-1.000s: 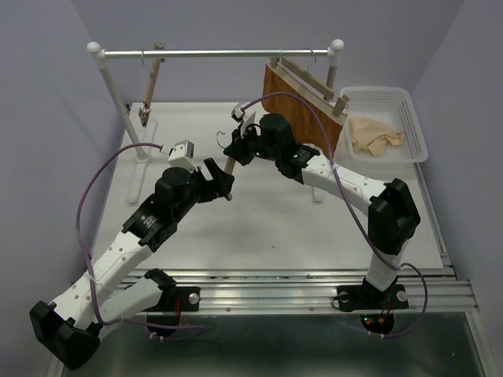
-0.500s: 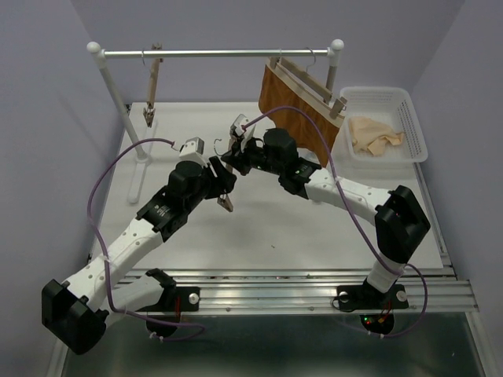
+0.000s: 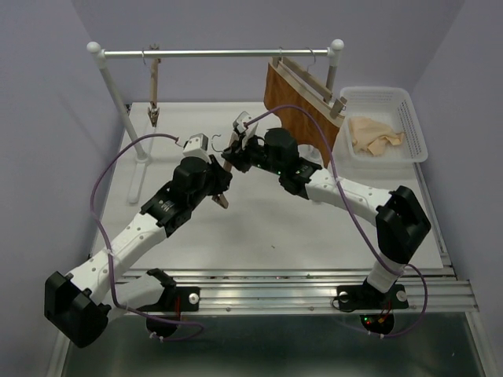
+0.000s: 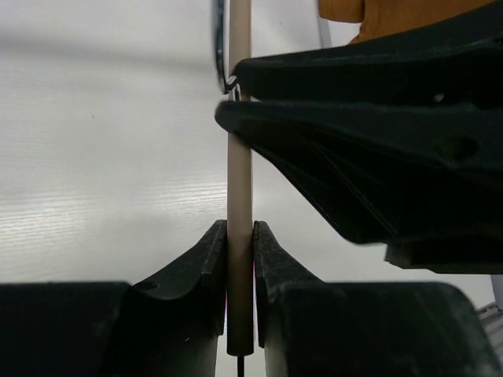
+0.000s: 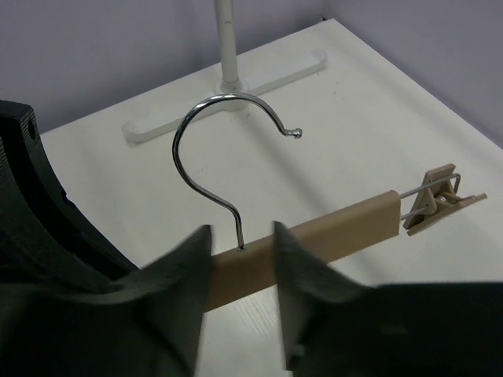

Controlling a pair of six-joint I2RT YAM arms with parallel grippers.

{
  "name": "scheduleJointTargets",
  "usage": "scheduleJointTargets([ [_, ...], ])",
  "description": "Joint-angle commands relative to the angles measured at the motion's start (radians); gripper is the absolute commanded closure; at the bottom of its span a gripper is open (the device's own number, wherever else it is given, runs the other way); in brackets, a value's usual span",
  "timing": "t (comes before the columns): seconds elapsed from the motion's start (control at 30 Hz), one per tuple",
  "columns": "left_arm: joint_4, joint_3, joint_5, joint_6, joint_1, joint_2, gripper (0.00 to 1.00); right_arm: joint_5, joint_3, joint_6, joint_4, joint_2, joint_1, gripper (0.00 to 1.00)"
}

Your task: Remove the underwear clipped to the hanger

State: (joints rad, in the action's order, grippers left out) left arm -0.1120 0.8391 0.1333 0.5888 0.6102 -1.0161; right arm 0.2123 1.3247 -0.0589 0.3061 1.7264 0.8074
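The clothless hanger will go up and outward in my left gripper next, onto the bar beside the bare hanger. My left gripper will release it there.
The hanger, a light-wood bar with a wire hook and a small end clip, is held above the table middle between both arms. No cloth hangs from it. My left gripper is shut on the bar near one end. My right gripper straddles the bar at the hook's root. Its blurred fingers stand apart and do not press the wood. The pale beige underwear lies crumpled in the white basket at the back right.
A rail on white posts spans the back. From it hang a bare wooden hanger at the left and an orange-brown garment at the right. The rack's foot lies just beyond the hook.
My left arm moved slightly down at the hanger and its open jaws closed on the bar. The right gripper's fingers, shut before, have parted. The hanger has shifted slightly left.
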Motion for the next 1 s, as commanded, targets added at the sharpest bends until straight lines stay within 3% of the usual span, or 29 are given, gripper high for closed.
scheduleJointTargets([
  [0.0,0.009,0.077,0.113,-0.055,-0.004,-0.004,1.0,-0.03,0.021,0.057,0.022,-0.09,0.004,0.48],
  [0.07,-0.003,0.092,0.167,-0.07,-0.003,-0.004,1.0,-0.025,0.043,0.057,-0.01,-0.106,0.004,0.41],
  [0.2,-0.006,0.107,0.207,-0.127,-0.004,0.001,1.0,-0.036,0.097,0.138,-0.11,-0.143,0.004,0.04],
  [0.23,-0.006,0.11,0.21,-0.133,-0.004,0.001,1.0,-0.047,0.102,0.148,-0.11,-0.157,0.004,0.01],
  [0.63,-0.012,0.233,0.31,-0.297,-0.004,-0.042,1.0,-0.439,-0.024,0.151,-0.107,-0.355,0.004,0.0],
  [0.97,-0.005,0.388,0.339,-0.322,-0.003,-0.153,1.0,-0.479,-0.079,0.137,-0.105,-0.418,0.004,0.0],
])
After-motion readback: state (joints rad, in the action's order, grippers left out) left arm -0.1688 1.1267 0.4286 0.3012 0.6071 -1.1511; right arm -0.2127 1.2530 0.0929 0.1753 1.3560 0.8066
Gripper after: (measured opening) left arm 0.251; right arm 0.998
